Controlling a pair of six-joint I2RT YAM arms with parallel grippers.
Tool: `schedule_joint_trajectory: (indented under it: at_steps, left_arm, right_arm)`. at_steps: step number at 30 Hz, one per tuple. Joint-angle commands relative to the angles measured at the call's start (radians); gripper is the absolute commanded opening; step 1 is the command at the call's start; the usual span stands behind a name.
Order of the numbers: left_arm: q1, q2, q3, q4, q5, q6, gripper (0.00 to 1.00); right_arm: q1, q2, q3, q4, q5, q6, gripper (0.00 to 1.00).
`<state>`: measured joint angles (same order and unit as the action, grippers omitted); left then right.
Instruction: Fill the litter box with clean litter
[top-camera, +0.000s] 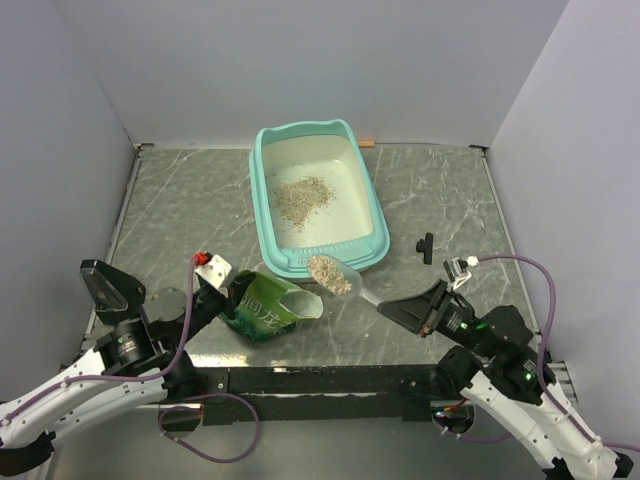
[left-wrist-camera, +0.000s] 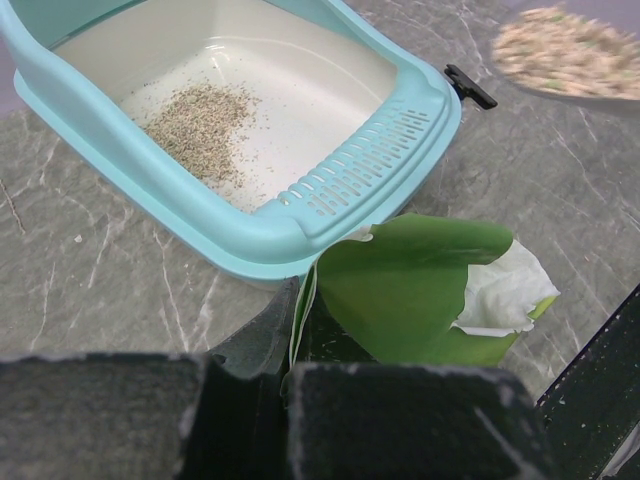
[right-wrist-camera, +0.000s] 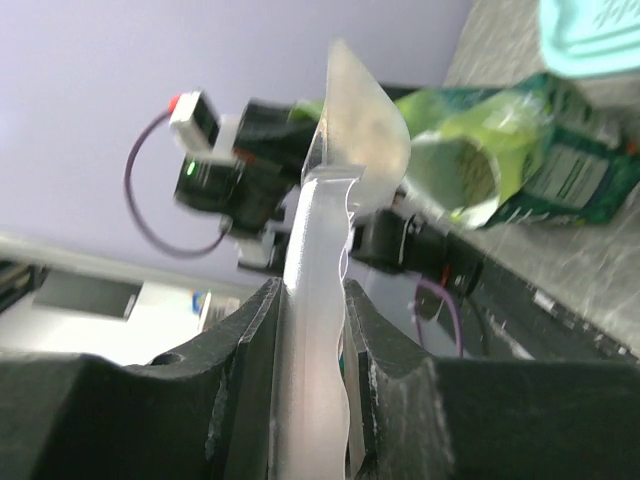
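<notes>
The tabletop past the clip lies outward, so my right gripper should next swing outward, empty the heaped scoop into the box (top-camera: 264, 205), then lower and release it there.
The turquoise litter box (top-camera: 264, 205) lies at the table's centre back, with a small patch of beige clean litter (top-camera: 300, 197) on its whitish floor. My right gripper (top-camera: 398, 308) is shut on the handle of a clear plastic scoop (top-camera: 333, 274). The scoop is heaped with granules and hangs just outside the box's near rim. The wrist view shows the handle (right-wrist-camera: 318, 330) pinched between the jaws. My left gripper (top-camera: 228, 296) is shut on the edge of the open green bag (top-camera: 265, 308), in front of the box. In the left wrist view the bag's rim (left-wrist-camera: 302, 295) is clamped, with the box (left-wrist-camera: 250, 235) behind it.
A small black clip (top-camera: 426, 247) lies on the grey marbled table right of the box. An orange stub (top-camera: 367, 143) sits by the back wall. Walls close in on three sides. The table's dark front edge runs just below the bag.
</notes>
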<state>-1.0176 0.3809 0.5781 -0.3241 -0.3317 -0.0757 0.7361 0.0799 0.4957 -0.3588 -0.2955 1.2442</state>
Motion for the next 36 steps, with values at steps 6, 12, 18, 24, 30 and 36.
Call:
schedule_joint_trajectory:
  at_steps: [6, 12, 18, 24, 30, 36]
  left_arm:
    - [0.004, -0.033, 0.031, 0.045, -0.015, -0.029, 0.01]
    - [0.002, -0.023, 0.034, 0.045, 0.005, -0.032, 0.01]
    - [0.002, -0.027, 0.032, 0.048, -0.001, -0.033, 0.01]
    - [0.004, -0.037, 0.034, 0.039, -0.021, -0.032, 0.01]
    - [0.007, -0.054, 0.035, 0.037, -0.066, -0.033, 0.01]
    - [0.010, -0.054, 0.037, 0.037, -0.064, -0.032, 0.01]
  right_arm:
    - [0.002, 0.260, 0.081, 0.245, 0.191, 0.044, 0.00]
    - [-0.004, 0.509, 0.129, 0.398, 0.272, 0.052, 0.00]
    - [-0.101, 0.825, 0.222, 0.520, 0.254, 0.000, 0.00]
    - [-0.239, 1.147, 0.499, 0.264, 0.199, -0.221, 0.00]
    - [-0.293, 1.446, 0.864, -0.106, 0.173, -0.586, 0.00]
    - [-0.281, 1.676, 1.179, -0.456, 0.284, -0.911, 0.00]
